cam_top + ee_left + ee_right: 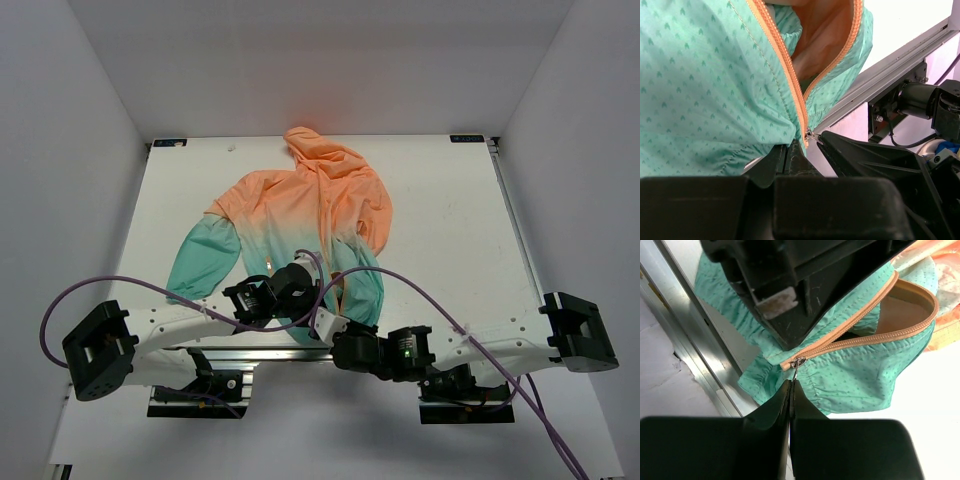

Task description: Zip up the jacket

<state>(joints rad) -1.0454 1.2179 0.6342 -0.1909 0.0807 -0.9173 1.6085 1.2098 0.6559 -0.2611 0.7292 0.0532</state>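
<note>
My left gripper will pull the jacket's hem back over the aluminium bar (288,354) to straighten the open zipper, and then it will let go of the hem.
The jacket (300,210) lies flat on the white table, with its peach hood at the far end and its teal hem toward the arms. Its orange zipper (855,335) gapes open above the hem, showing the peach lining. My left gripper (788,146) is shut on the teal hem fabric just left of the zipper's bottom end. My right gripper (791,382) is shut on the small metal zipper pull (796,367), which sits at the very bottom of the zipper. In the top view both grippers (305,290) (328,312) meet at the hem's middle.
An aluminium rail (690,340) runs along the table's near edge right under the hem. Purple cables (100,285) loop over both arms. White walls enclose the table on three sides. The jacket's left sleeve (200,262) bends toward the left arm.
</note>
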